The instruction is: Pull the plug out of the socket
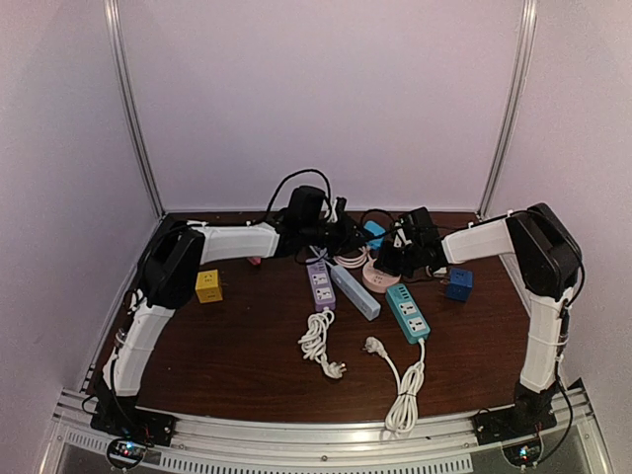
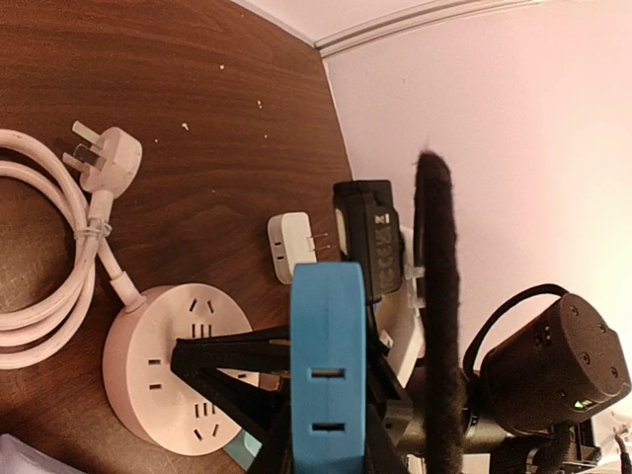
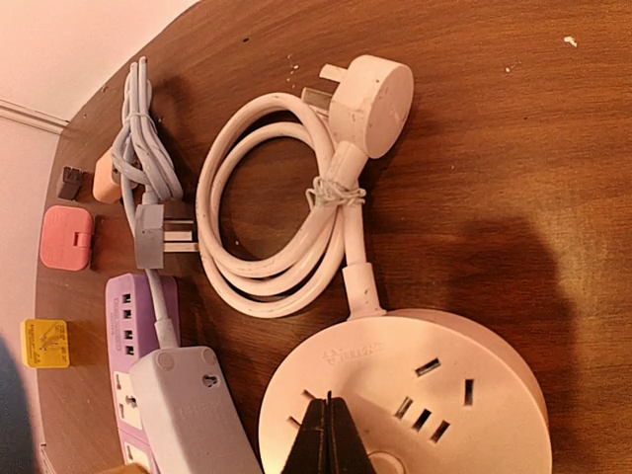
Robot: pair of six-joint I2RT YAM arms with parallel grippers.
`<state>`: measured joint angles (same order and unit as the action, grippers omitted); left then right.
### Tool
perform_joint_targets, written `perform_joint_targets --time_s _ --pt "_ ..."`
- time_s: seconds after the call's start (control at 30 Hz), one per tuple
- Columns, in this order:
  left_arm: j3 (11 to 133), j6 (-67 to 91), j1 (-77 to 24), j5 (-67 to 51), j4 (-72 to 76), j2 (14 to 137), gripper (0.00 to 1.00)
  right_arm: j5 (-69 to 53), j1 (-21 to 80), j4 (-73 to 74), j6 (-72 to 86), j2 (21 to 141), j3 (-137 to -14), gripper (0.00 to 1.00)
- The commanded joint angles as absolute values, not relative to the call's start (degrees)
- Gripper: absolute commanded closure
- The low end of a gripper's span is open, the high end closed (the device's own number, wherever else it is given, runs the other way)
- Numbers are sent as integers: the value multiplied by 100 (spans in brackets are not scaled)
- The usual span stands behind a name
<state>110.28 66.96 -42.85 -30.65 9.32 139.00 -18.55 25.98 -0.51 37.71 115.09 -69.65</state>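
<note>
My left gripper should go left in the top view, then down to the bare tabletop by the yellow cube and release.
My left gripper point(image 2: 318, 420) is shut on a blue socket block point(image 2: 327, 326) with two slots and holds it above the table. The black thing past the block's far end is part of my right arm's wrist. In the top view this gripper point(image 1: 348, 238) is at the back centre by the blue block point(image 1: 373, 231). My right gripper point(image 3: 329, 407) is shut and empty, its tips over the round pink socket point(image 3: 444, 395). The round socket point(image 1: 376, 277) also shows in the left wrist view point(image 2: 158, 380).
The round socket's coiled white cord point(image 3: 276, 227) and plug point(image 3: 370, 91) lie behind it. A purple strip point(image 1: 319, 285), grey strip point(image 1: 354, 291), teal strip point(image 1: 407, 311), blue cube point(image 1: 458, 284) and yellow cube point(image 1: 208, 286) lie around. A small white plug point(image 2: 292, 240) sits near the wall.
</note>
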Motion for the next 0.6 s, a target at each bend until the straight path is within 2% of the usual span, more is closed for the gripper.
perform_joint_targets --time_s 0.0,0.27,0.57 --pt "10982 6412 -4231 -2843 570 13573 100 -1795 2583 859 3743 11763 -6644 100" --pt "10785 5396 -4043 -2298 -528 12951 100 -1859 2584 954 3512 11363 -6919 100" --pt "10115 4056 -4008 -1235 -1835 11931 100 -1688 2574 1209 3317 10879 -7338 92"
